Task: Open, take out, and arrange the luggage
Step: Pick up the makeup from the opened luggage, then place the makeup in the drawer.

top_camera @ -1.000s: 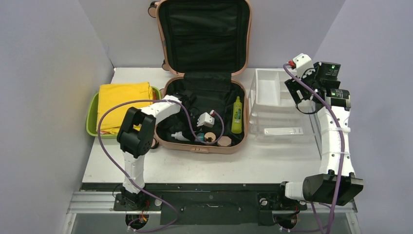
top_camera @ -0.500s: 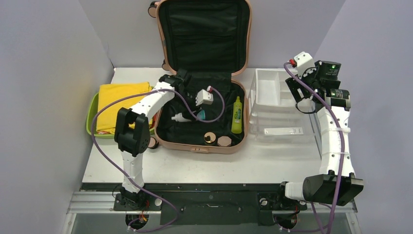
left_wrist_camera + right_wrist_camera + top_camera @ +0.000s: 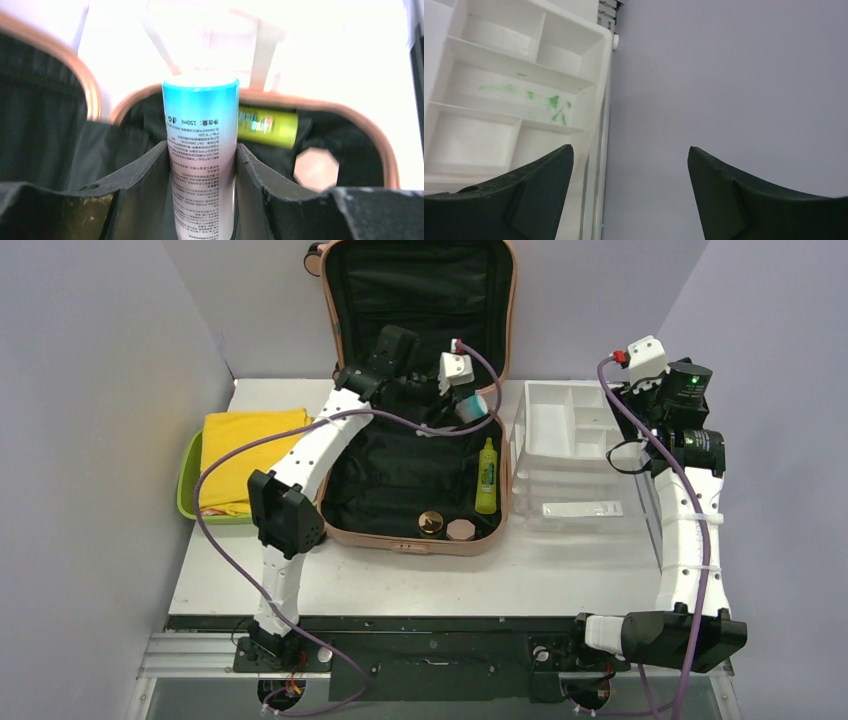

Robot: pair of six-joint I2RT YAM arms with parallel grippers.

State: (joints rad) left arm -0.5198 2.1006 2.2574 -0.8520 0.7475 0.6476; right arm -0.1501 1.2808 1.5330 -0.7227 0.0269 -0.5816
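The clear tray has room beside its white box, so next I will move my left gripper past the suitcase's rim, back and down to the clear tray, and let go of the spray bottle there.
The luggage [image 3: 420, 538], a salmon-pink suitcase with black lining, lies open on the table with its lid upright against the back wall. My left gripper [image 3: 201, 147] is shut on a spray bottle [image 3: 200, 115] that fades from blue to pink. It holds the bottle above the suitcase's back right corner [image 3: 470, 406]. Still in the case lie a lime-green bottle [image 3: 487, 477], a gold round cap [image 3: 432, 524] and a pink octagonal jar [image 3: 461, 530]. My right gripper [image 3: 630, 150] hangs open and holds nothing, raised above the far right edge of the white organizer [image 3: 494, 60].
The white organizer [image 3: 545, 405] stands right of the suitcase, its compartments stained green in one spot. A lime-green tub [image 3: 187, 475] holding a folded yellow cloth [image 3: 245, 455] sits left of the suitcase. Grey walls close in both sides.
My left gripper has risen out of the suitcase with the spray bottle and swung back and right. The right arm has lifted slightly and shifted right.
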